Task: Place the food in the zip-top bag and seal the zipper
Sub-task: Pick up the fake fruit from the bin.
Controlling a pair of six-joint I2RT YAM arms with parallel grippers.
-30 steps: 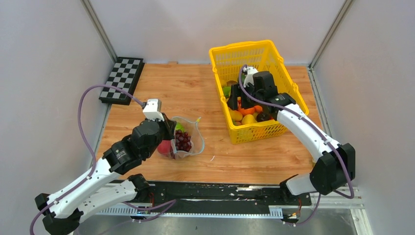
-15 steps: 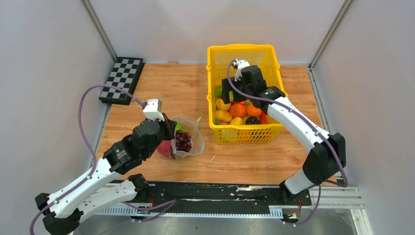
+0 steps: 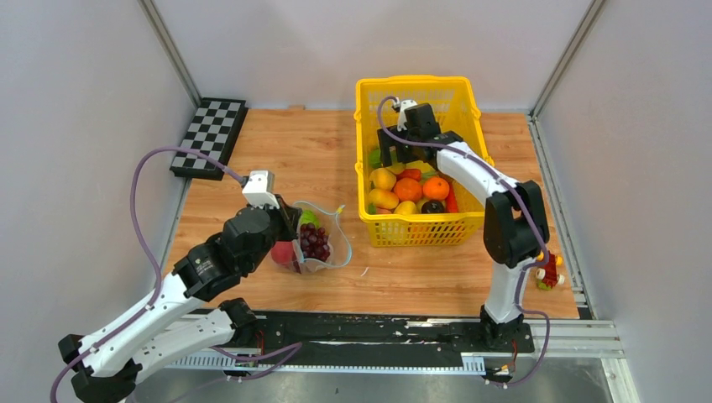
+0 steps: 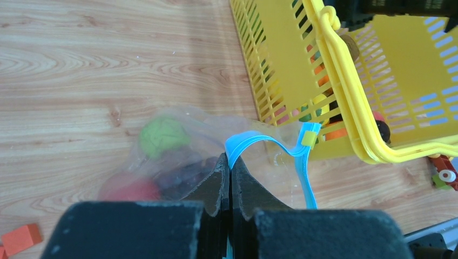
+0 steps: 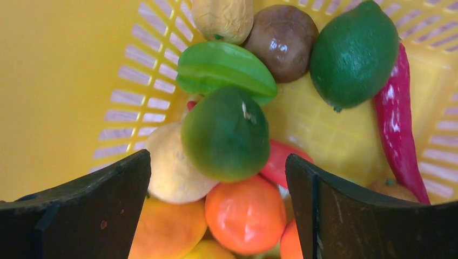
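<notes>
The right gripper moves down and closes across the green lime's middle [image 5: 226,135] next, since that fruit lies below, between the gripper's open fingers in the wrist view.
The clear zip-top bag [image 3: 329,252] stands open on the wood table, with purple grapes [image 3: 314,241], a red fruit [image 3: 281,252] and a green piece [image 3: 309,218] inside. My left gripper [image 4: 230,162] is shut on the teal-blue zipper [image 4: 254,141] at the bag's [image 4: 178,145] mouth. The rest of the strip loops away to the right. My right gripper [image 5: 217,159] hangs open inside the yellow basket [image 3: 416,84], its fingers either side of a green lime [image 5: 226,134] and an orange fruit [image 5: 246,215], touching neither. In the top view the right gripper [image 3: 393,155] sits over the basket's left half.
The basket holds several more fruits, with a red chili [image 5: 397,129] at its right side. A checkerboard [image 3: 210,137] lies at the back left. A small red toy [image 3: 547,275] sits near the right arm's base. An orange block [image 4: 19,237] lies left of the bag.
The basket has swung square and shifted left. My right arm has reached further back-left into it and its jaws have stayed open. The left gripper and bag have stayed put.
</notes>
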